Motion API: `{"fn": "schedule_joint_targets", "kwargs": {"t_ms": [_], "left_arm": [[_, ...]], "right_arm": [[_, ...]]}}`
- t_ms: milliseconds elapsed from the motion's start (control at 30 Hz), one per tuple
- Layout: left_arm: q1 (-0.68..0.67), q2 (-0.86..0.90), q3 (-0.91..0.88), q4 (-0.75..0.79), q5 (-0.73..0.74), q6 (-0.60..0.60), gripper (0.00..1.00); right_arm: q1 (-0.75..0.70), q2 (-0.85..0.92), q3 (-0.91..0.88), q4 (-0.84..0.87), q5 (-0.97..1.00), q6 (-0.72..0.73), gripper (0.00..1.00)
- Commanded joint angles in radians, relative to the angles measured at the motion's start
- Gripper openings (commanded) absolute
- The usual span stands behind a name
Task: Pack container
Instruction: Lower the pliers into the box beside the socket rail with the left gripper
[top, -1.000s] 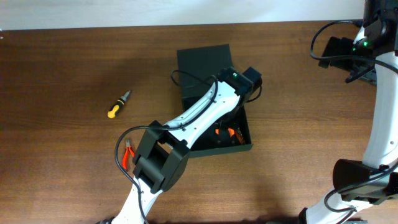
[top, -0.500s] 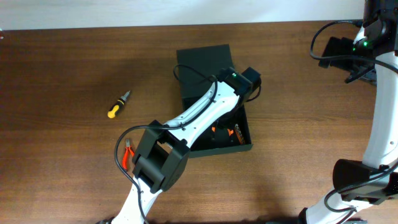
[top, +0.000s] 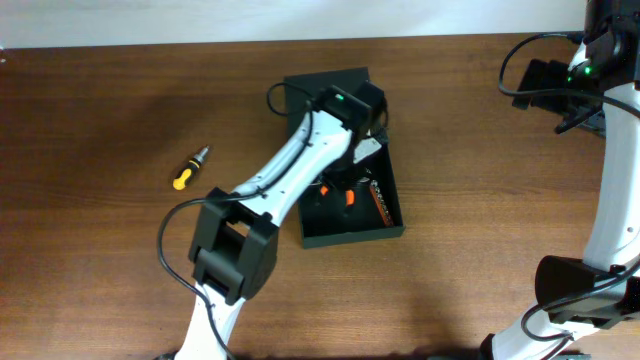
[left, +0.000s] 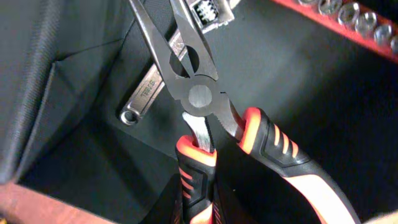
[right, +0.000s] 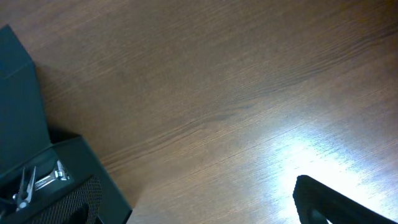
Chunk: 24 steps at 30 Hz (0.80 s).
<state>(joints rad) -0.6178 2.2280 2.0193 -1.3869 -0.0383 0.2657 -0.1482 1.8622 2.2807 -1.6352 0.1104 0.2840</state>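
Observation:
The robot will bring its left gripper back and down, turning toward the sockets, to release the pliers (left: 200, 96) on the bare near part of the container's bottom, since the pliers' nose crosses the wrench.
The dark green container (top: 392, 190) lies open mid-table, its flap lid (top: 310, 88) folded back. My left gripper (left: 205, 206) is above it, shut on one black-and-orange handle of a pair of pliers (left: 200, 96). The pliers' nose points up the left wrist view, over a silver wrench (left: 144, 94) on the container floor. From overhead, the left wrist (top: 345, 102) covers the back of the container, with orange handles (top: 350, 197) showing below it. My right gripper (right: 196, 210) hangs open over bare table at the far right, away from the container (right: 18, 112).
A yellow-handled screwdriver (top: 187, 168) lies on the table left of the container. A red rail of sockets (left: 348, 18) sits along the container's right wall. The right arm (top: 610, 200) stands along the table's right edge.
My left wrist has swung left and back over the container toward the lid, carrying the pliers. The right arm has not moved.

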Motion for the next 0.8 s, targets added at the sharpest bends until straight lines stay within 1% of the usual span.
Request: {"fn": "schedule_joint_targets", "kwargs": {"t_ms": [0, 133, 200, 400, 600, 767], "left_arm": [[0.026, -0.052, -0.002, -0.005, 0.103, 0.2, 0.02], [0.032, -0.052, -0.002, -0.008, 0.125, 0.333, 0.02], [0.032, -0.052, -0.002, -0.008, 0.125, 0.377, 0.02], [0.031, -0.051, -0.003, -0.011, 0.145, 0.448, 0.02], [0.031, -0.051, -0.024, -0.023, 0.258, 0.525, 0.02], [0.026, -0.051, -0.079, -0.016, 0.271, 0.571, 0.02]], "right_arm": [[-0.003, -0.008, -0.001, 0.0, -0.002, 0.004, 0.99], [-0.003, -0.008, -0.001, 0.0, -0.002, 0.004, 0.99], [-0.003, -0.008, -0.001, 0.0, -0.002, 0.004, 0.99], [-0.003, -0.008, -0.001, 0.0, -0.002, 0.004, 0.99], [-0.003, -0.008, -0.001, 0.0, -0.002, 0.004, 0.99], [-0.003, -0.008, -0.001, 0.0, -0.002, 0.004, 0.99]]}}
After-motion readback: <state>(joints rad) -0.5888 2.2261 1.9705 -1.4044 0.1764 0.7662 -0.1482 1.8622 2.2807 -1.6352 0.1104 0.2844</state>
